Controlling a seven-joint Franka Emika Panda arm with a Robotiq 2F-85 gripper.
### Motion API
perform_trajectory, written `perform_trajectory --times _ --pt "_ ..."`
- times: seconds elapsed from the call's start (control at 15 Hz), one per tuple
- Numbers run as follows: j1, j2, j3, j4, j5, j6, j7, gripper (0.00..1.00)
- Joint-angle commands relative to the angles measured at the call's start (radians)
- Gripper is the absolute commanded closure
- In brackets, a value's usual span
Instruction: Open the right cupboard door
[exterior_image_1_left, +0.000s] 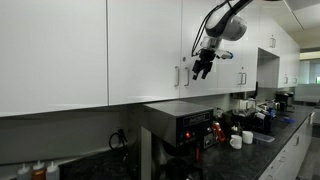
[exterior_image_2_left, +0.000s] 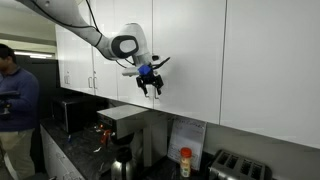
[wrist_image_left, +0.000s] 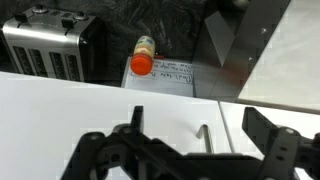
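Observation:
The slim metal handle (exterior_image_1_left: 186, 77) (wrist_image_left: 207, 139) is still a little beyond my gripper's spread fingers, so next I need to tilt my gripper up and move in toward the door until they are around it.
The white upper cupboard doors are all shut in both exterior views. Two slim metal handles flank a seam; the right door (exterior_image_1_left: 215, 50) carries the handle (exterior_image_1_left: 186, 73) next to my gripper. My gripper (exterior_image_1_left: 203, 66) hangs open just in front of that door, close to the handle, and it also shows in an exterior view (exterior_image_2_left: 150, 86). In the wrist view the handle (wrist_image_left: 206, 140) stands between my two spread fingers (wrist_image_left: 196, 118), with nothing held. I cannot tell whether a finger touches the handle.
A coffee machine (exterior_image_1_left: 185, 125) stands on the dark counter below. A toaster (wrist_image_left: 45, 45) and a bottle with an orange cap (wrist_image_left: 143, 62) stand under the cupboards. A person (exterior_image_2_left: 15, 100) stands at the counter's end. Mugs (exterior_image_1_left: 236, 141) sit further along.

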Motion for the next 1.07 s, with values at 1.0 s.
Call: perform_trajectory --times 1.0 --pt "-0.012 0.015 0.055 -0.066 -0.12 0.319 0.22 0.0"
